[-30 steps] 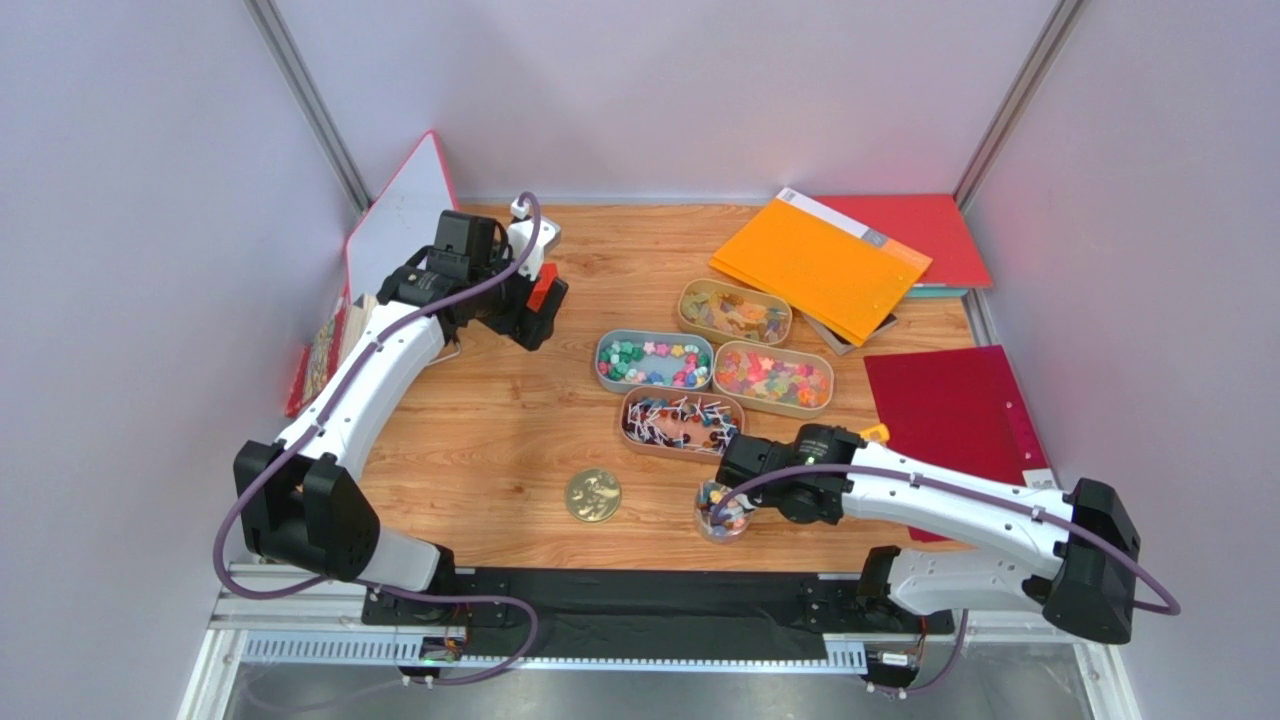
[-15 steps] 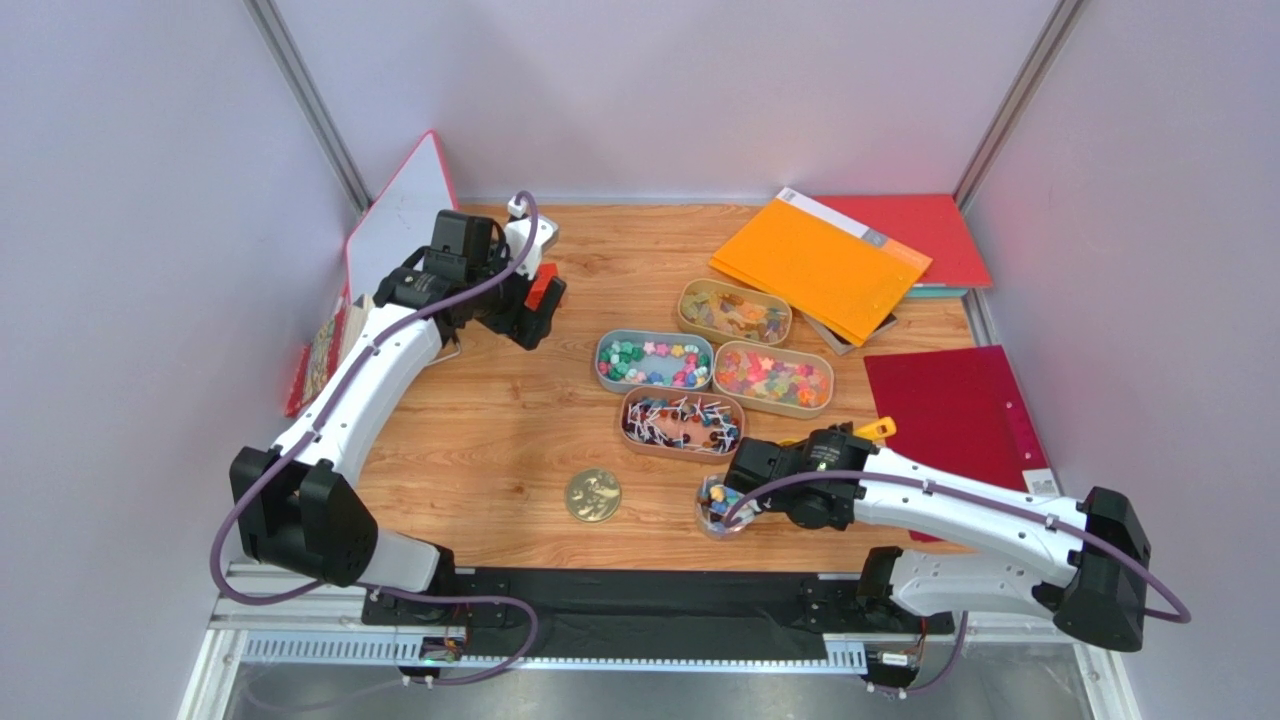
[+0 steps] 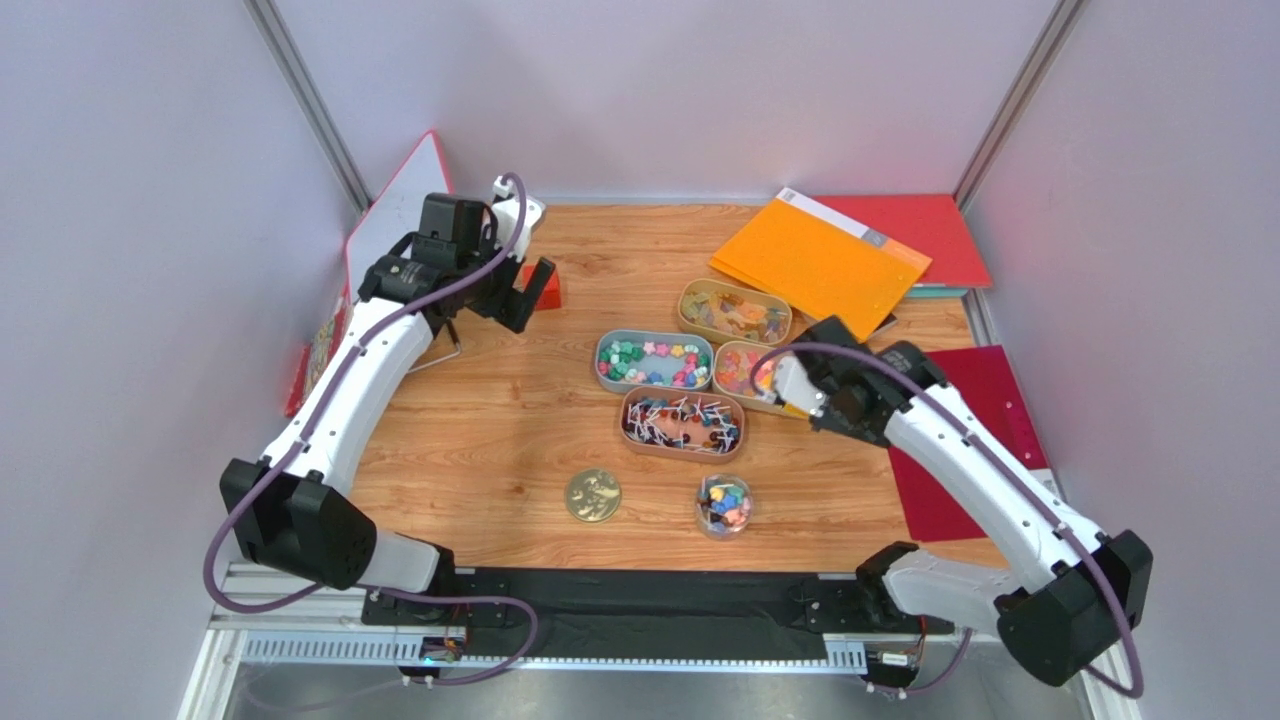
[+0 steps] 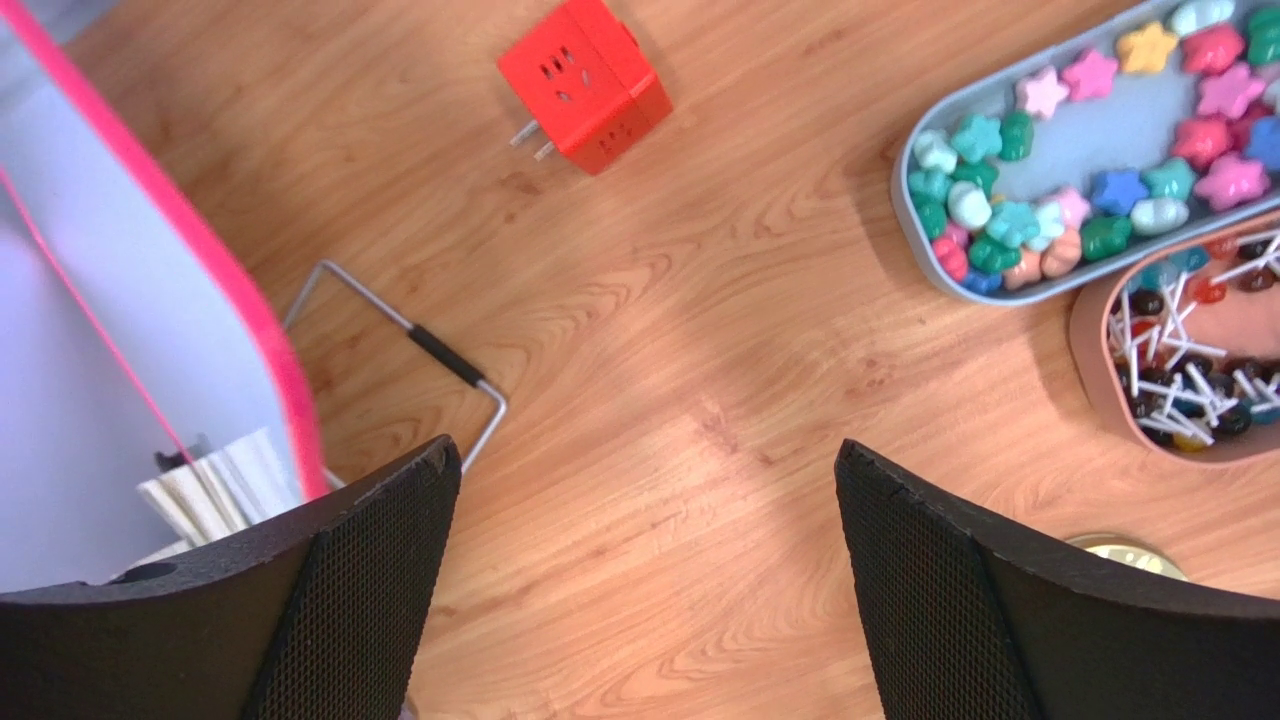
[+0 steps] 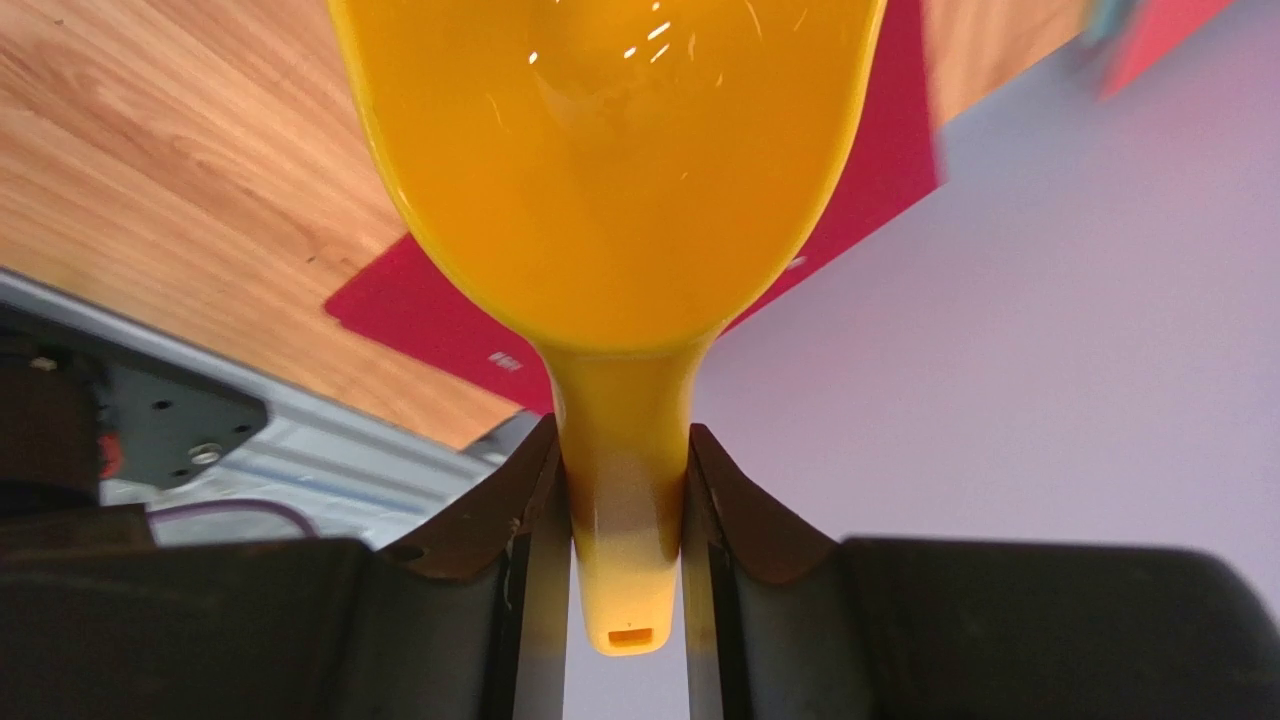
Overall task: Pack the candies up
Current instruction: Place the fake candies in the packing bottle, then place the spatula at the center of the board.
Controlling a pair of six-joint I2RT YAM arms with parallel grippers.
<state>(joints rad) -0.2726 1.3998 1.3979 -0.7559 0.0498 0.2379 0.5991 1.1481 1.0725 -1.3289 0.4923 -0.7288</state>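
Observation:
My right gripper turns and lowers the yellow scoop [image 5: 609, 150] onto the bare wood by the dark red folder next, then releases it, because the scoop's bowl is empty.
Candies fill four oval trays in the top view: pink, green and blue pieces in a grey tray [image 3: 652, 360], yellow-orange gummies [image 3: 733, 312], red-orange-green gummies [image 3: 756, 372], and white-stick wrapped pieces in a pink tray [image 3: 679, 422]. A small clear jar [image 3: 724, 506] near the front holds mixed candies. My right gripper [image 3: 807, 393] hovers over the right tray's edge, shut on the handle of a yellow scoop [image 5: 609, 150]; its fingers [image 5: 544, 510] clamp the handle. My left gripper [image 4: 646, 465] is open and empty above bare wood, near the red cube [image 4: 586, 83].
A round gold lid [image 3: 592, 495] lies left of the jar. Orange and red folders [image 3: 819, 263] lie at the back right, and a dark red folder [image 3: 954, 428] at the right. A pink-edged white board [image 4: 135, 300] and a wire handle [image 4: 398, 338] are at the left.
My right arm rose from the jar and swung back and right to the trays with the scoop. My left gripper shifted slightly back and left, off the red cube.

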